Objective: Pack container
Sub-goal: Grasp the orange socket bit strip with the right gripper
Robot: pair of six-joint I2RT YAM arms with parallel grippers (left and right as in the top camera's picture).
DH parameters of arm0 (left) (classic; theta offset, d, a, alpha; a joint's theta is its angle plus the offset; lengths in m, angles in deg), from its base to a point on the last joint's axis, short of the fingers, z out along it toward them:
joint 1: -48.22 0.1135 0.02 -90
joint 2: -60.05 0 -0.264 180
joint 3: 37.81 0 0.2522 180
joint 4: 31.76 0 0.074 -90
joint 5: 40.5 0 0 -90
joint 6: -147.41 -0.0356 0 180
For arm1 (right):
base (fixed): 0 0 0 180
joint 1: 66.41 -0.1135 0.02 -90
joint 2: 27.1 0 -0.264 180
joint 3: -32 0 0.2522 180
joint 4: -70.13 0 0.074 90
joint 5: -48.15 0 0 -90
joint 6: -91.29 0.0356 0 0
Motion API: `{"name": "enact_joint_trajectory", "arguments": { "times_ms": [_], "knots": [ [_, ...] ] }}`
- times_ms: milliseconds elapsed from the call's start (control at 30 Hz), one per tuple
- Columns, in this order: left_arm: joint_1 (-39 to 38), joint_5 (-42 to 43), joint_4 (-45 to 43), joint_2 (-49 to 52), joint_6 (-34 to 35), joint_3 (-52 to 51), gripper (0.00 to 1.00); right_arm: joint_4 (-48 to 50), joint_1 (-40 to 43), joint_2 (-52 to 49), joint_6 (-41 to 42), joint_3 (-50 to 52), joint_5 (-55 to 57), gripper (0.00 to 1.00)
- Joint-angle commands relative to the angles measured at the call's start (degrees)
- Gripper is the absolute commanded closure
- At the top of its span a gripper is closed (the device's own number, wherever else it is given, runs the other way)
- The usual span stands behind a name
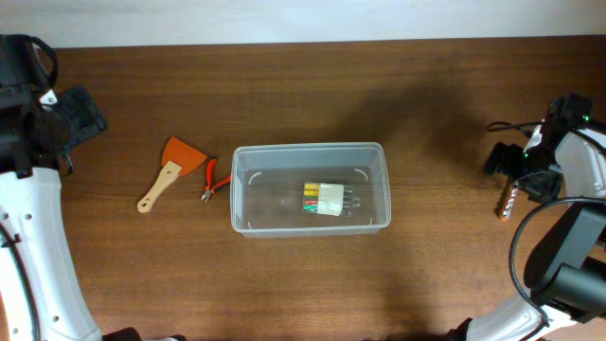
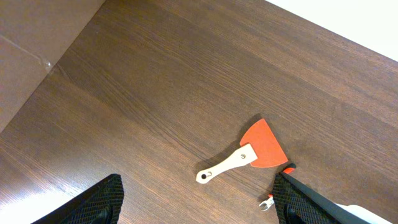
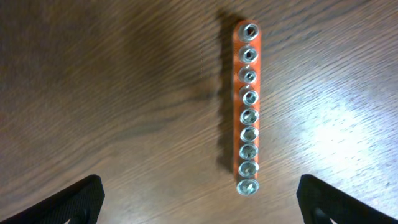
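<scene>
The robot's right gripper next needs to shift across as it goes down over the middle of the orange socket bar (image 1: 507,201) (image 3: 249,106), because the bar is still below its open fingers and off-center, nearer the right finger in the wrist view.
The clear plastic container (image 1: 311,188) sits mid-table with a bundle of coloured items wrapped in a white band (image 1: 327,200) inside. An orange scraper with a wooden handle (image 1: 170,170) and small red-handled pliers (image 1: 212,181) lie left of it; both show in the left wrist view, the scraper (image 2: 252,152) and the pliers (image 2: 277,186). An orange rail of metal sockets (image 1: 508,202) lies at the far right, also in the right wrist view (image 3: 247,107). My left gripper (image 2: 199,205) is open and empty above the table. My right gripper (image 3: 200,202) is open, above the socket rail.
The table's back edge meets a pale wall at the top (image 1: 303,19). Cables loop by the right arm (image 1: 540,246). The left arm's white body (image 1: 38,246) covers the table's left side.
</scene>
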Motion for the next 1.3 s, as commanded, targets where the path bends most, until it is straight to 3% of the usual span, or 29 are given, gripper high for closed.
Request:
{"name": "enact_joint_trajectory", "arguments": {
  "times_ms": [0, 967, 1067, 1167, 1267],
  "knots": [
    [0.20, 0.44, 0.33, 0.20, 0.35, 0.04, 0.21, 1.11, 2.01, -1.16, -0.20, 0.39, -0.13, 0.01],
    [0.20, 0.66, 0.81, 0.22, 0.35, 0.04, 0.21, 6.01, 4.07, -12.07, -1.70, 1.44, -0.11, 0.02],
    [0.20, 0.68, 0.79, 0.20, 0.35, 0.04, 0.21, 5.81, 4.07, -12.07, -1.70, 1.44, -0.11, 0.18],
    [0.20, 0.68, 0.92, 0.20, 0.35, 0.04, 0.21, 5.68, 4.07, -12.07, -1.68, 1.44, -0.13, 0.47],
    [0.20, 0.68, 0.96, 0.20, 0.35, 0.04, 0.21, 5.60, 4.07, -12.07, -1.70, 1.44, -0.11, 0.62]
  ]
}}
